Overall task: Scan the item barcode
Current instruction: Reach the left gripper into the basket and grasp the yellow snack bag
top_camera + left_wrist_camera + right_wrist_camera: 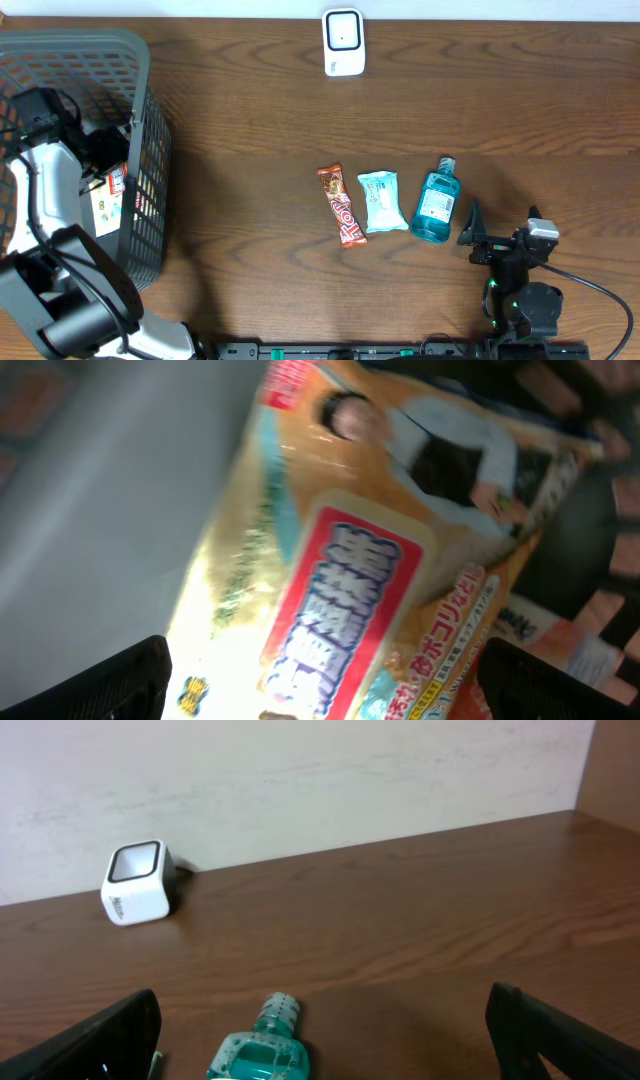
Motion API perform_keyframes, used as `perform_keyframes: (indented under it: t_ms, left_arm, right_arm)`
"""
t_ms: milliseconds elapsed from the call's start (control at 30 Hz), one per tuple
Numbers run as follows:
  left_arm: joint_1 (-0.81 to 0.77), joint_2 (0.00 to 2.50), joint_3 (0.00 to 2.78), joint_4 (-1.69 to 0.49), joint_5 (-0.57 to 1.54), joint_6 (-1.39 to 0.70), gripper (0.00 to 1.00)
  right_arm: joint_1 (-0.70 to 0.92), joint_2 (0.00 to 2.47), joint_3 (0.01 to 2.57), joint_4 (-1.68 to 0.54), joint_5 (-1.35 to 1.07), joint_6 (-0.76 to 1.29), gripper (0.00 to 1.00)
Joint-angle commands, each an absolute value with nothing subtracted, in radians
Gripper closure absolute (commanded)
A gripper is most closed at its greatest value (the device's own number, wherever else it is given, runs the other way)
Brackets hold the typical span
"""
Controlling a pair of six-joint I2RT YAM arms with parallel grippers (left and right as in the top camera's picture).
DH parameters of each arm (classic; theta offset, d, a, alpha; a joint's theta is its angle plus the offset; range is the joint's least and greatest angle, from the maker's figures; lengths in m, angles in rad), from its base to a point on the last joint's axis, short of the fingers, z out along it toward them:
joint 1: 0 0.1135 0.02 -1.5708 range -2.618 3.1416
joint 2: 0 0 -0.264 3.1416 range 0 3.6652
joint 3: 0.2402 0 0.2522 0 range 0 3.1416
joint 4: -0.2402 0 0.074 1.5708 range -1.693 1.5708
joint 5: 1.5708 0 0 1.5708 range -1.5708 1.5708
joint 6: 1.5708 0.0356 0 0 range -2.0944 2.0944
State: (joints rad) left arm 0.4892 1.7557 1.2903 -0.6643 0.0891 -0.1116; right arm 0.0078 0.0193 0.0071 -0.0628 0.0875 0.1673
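Observation:
Next, my left gripper moves down, open, onto the orange packet's red label (118,180) (338,615) and closes, since the packet still lies below its spread fingers.
My left gripper (104,150) is down inside the grey basket (150,120) at the table's left. In the left wrist view it (320,685) stands open just above an orange packet (380,560) with a red label, one finger on each side and neither touching it. From overhead, part of that packet (112,196) shows beside the arm. The white barcode scanner (343,42) stands at the table's far edge, and the right wrist view shows the scanner (137,882) too. My right gripper (500,230) rests open at the front right, holding nothing.
A red-brown chocolate bar (341,206), a pale teal packet (381,201) and a blue mouthwash bottle (437,202) lie in a row mid-table. The bottle (262,1045) lies just ahead of my right gripper (330,1045), toward its left finger. The basket walls closely surround the left arm.

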Motion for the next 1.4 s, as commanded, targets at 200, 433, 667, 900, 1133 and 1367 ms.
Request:
perform_keyframes:
  t_ms: [200, 433, 667, 900, 1133, 1367]
  left_arm:
    - [0.492, 1.848, 1.281, -0.657, 0.145, 0.197, 0.02]
    - [0.492, 1.937, 1.28, -0.645, 0.145, 0.236, 0.01]
    - [0.493, 2.017, 1.28, -0.641, -0.002, 0.236, 0.02]
    - [0.493, 2.031, 1.282, -0.641, -0.012, 0.235, 0.45]
    - [0.493, 1.997, 1.33, -0.662, -0.012, 0.17, 0.93]
    - [0.493, 1.819, 1.397, -0.659, -0.012, 0.024, 0.93]
  right_arm:
    - [0.013, 0.019, 0.006, -0.065, 0.102, 0.156, 0.01]
    - [0.013, 0.019, 0.006, -0.064, 0.103, 0.156, 0.01]
    - [0.013, 0.019, 0.006, -0.065, 0.103, 0.156, 0.01]
    - [0.013, 0.019, 0.006, -0.065, 0.103, 0.156, 0.01]
    - [0.013, 0.019, 0.006, -0.065, 0.103, 0.156, 0.01]
    - [0.013, 0.019, 0.006, -0.064, 0.103, 0.156, 0.01]
